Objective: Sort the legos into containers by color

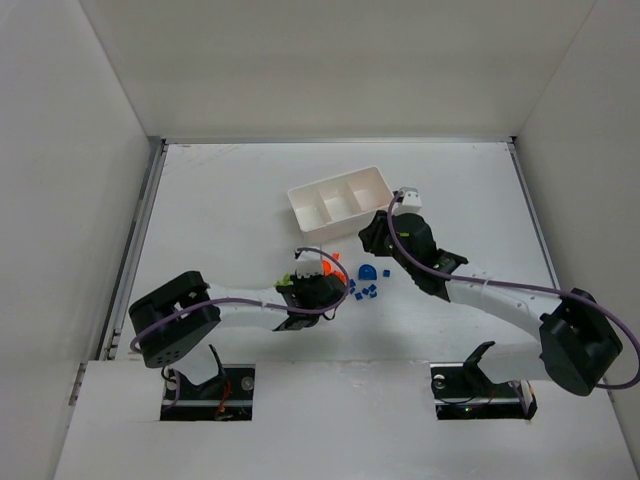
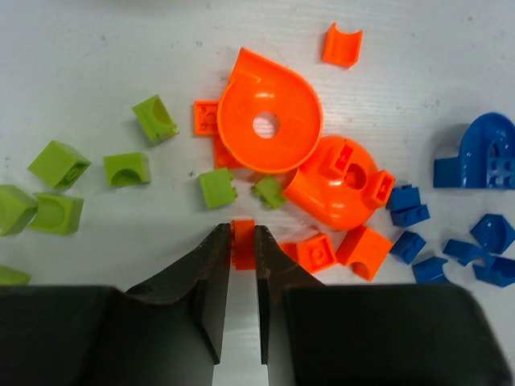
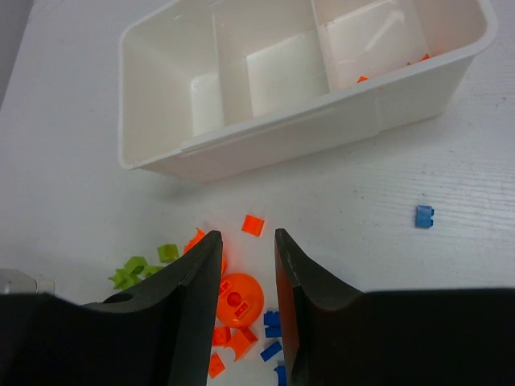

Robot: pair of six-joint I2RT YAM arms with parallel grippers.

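Note:
The tray section that already holds orange bits is further outward, so I should next lift the matching small orange brick up and outward over that section with my left gripper and let it go.
In the left wrist view my left gripper (image 2: 243, 235) is shut on a small orange brick (image 2: 243, 245) at the table surface, at the near edge of the pile. Ahead lie two large rounded orange pieces (image 2: 269, 121), yellow-green bricks (image 2: 56, 165) to the left and blue bricks (image 2: 483, 153) to the right. My right gripper (image 3: 245, 240) is open and empty, held above the table between the pile and the white three-compartment tray (image 3: 265, 137). Small orange bits (image 3: 418, 58) show in the tray's right compartment. In the top view the left gripper (image 1: 320, 275) is at the pile and the right gripper (image 1: 378, 240) is near the tray (image 1: 297, 205).
One blue brick (image 3: 424, 215) lies alone to the right of the pile. A small orange brick (image 3: 253, 225) lies between the pile and the tray. White walls enclose the table on three sides.

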